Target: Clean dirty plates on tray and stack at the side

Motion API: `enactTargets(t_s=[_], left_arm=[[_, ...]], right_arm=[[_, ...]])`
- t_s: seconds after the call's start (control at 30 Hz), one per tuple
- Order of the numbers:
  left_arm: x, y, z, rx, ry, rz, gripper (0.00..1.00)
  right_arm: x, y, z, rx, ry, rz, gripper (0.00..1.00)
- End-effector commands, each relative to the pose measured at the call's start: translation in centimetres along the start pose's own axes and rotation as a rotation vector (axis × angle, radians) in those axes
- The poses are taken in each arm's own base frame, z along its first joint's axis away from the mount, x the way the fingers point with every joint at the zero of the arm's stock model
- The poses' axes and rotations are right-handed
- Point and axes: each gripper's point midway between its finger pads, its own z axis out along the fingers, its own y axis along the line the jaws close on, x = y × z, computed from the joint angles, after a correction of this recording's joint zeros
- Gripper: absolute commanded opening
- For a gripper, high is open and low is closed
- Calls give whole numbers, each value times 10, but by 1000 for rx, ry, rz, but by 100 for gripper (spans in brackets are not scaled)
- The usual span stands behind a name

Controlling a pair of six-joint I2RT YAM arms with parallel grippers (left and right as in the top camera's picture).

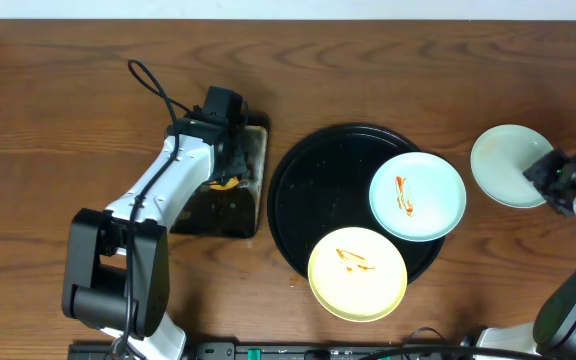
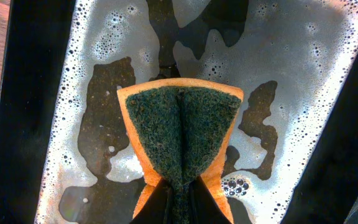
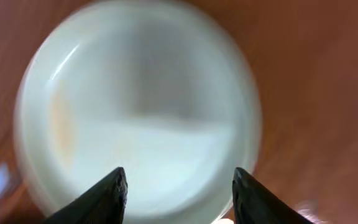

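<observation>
I will move my right gripper from the table plate toward the round tray [image 1: 313, 190] next and down onto the overhanging rim of the mint-blue plate, because that plate is streaked with orange sauce.
The round black tray [image 1: 313, 190] holds a mint-blue plate [image 1: 418, 196] and a pale yellow plate [image 1: 357, 273], both with orange sauce streaks. A second mint-blue plate [image 1: 506, 165] lies on the table right of the tray; it fills the right wrist view [image 3: 135, 112], blurred. My right gripper [image 1: 548, 175] is open over that plate's right edge, its fingers [image 3: 178, 177] spread and empty. My left gripper [image 1: 230, 150] is shut on an orange sponge with a green scouring face [image 2: 180, 134], pinched and folded, over the soapy rectangular tray [image 2: 36, 112].
The rectangular black tray [image 1: 253, 200] with foamy water stands left of the round tray. A black cable [image 1: 153, 85] loops behind the left arm. Bare wooden table lies at the back and front left.
</observation>
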Motion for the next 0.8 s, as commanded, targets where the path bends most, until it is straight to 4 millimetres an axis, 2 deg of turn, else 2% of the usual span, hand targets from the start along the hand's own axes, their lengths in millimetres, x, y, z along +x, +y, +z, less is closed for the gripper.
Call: enactTargets(t_s=[0.0, 0.13, 0.37, 0.5, 0.63, 0.77], left_arm=[[3, 5, 6, -21, 13, -3, 8], [3, 5, 6, -21, 13, -3, 8], [3, 5, 6, -21, 13, -3, 8], [3, 5, 6, -21, 13, -3, 8], [3, 5, 6, -21, 13, -3, 8], [3, 5, 6, -21, 13, -3, 8]], right_arm=[[35, 51, -16, -306, 145, -158, 53], [69, 68, -28, -424, 275, -242, 54], [107, 83, -42, -500, 405, -317, 55], [123, 78, -39, -416, 445, -372, 55], [128, 66, -30, -275, 434, -420, 53], [135, 65, -26, -228, 431, -464, 51]])
